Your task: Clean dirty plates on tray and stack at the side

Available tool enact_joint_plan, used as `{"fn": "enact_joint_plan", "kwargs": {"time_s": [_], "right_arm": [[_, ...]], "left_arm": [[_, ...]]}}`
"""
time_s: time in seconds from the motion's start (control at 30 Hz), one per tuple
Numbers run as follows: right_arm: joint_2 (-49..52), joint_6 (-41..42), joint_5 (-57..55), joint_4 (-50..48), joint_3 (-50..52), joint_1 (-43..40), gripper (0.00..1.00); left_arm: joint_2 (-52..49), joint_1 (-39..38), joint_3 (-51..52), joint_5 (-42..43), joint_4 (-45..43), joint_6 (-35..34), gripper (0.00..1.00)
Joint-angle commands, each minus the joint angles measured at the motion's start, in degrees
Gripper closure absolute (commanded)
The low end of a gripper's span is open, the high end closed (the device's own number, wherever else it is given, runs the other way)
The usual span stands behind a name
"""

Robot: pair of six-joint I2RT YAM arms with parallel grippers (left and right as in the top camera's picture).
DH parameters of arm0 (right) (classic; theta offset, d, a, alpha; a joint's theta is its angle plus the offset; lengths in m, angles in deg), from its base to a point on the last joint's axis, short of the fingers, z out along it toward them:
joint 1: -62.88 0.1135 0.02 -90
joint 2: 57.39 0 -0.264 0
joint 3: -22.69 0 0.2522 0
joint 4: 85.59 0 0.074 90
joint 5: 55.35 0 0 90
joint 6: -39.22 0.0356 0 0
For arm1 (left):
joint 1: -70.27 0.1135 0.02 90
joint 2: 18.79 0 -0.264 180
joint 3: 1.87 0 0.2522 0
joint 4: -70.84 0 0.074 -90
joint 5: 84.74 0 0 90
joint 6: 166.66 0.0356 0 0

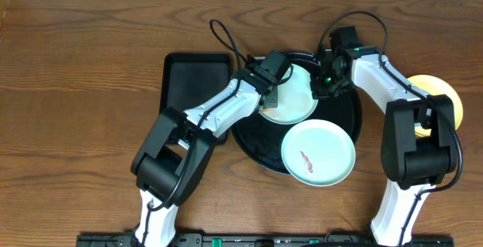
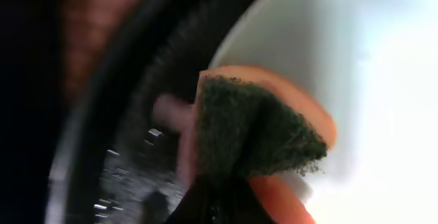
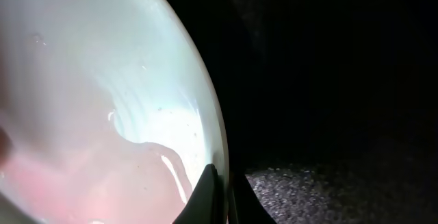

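I will next lift my left gripper off the plate, move it over the rectangular black tray (image 1: 195,84) and lower it to release the sponge, as the tray's bottom is empty.
The round black tray (image 1: 255,143) sits mid-table. A mint-blue plate (image 1: 296,97) lies at its back. My right gripper (image 1: 324,88) is shut on that plate's right rim; in the right wrist view the jaws (image 3: 222,196) pinch the rim of the plate (image 3: 102,80). My left gripper (image 1: 270,97) is shut on an orange sponge with a green scouring face (image 2: 253,128), pressed at the plate's left edge (image 2: 369,80). A second mint-blue plate (image 1: 318,152) with a red smear lies over the tray's front rim. The pale yellow plate (image 1: 435,87) rests on the table at right, partly behind my right arm.
A smaller rectangular black tray (image 1: 195,81) lies just left of the round tray, under my left arm. The round tray's dark surface shows in the left wrist view (image 2: 130,142) and the right wrist view (image 3: 328,80). Brown wooden table (image 1: 75,88) all round.
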Motion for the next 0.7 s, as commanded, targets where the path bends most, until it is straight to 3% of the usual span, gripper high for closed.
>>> {"fn": "enact_joint_plan", "kwargs": {"time_s": [0.0, 0.3, 0.43, 0.53, 0.67], "right_arm": [[1.25, -0.7, -2.34, 0.96, 1.07, 0.39, 0.99], [1.25, -0.7, -2.34, 1.01, 1.07, 0.35, 0.99], [1.25, -0.72, -2.32, 1.05, 1.07, 0.35, 0.99], [1.25, -0.7, -2.32, 0.87, 1.07, 0.35, 0.99], [1.25, -0.72, -2.32, 0.85, 1.07, 0.35, 0.99]], "left_arm": [[3.3, 1.25, 1.36, -13.49, -0.04, 7.04, 0.93], [14.43, 1.42, 1.36, -13.42, 1.4, 7.43, 0.92], [21.31, 2.73, 1.38, -13.38, 10.23, 7.13, 0.92], [23.12, 4.81, 1.57, -12.66, 18.82, 3.26, 0.92], [22.58, 8.87, 5.44, -6.64, 21.97, 2.03, 0.92]]}}
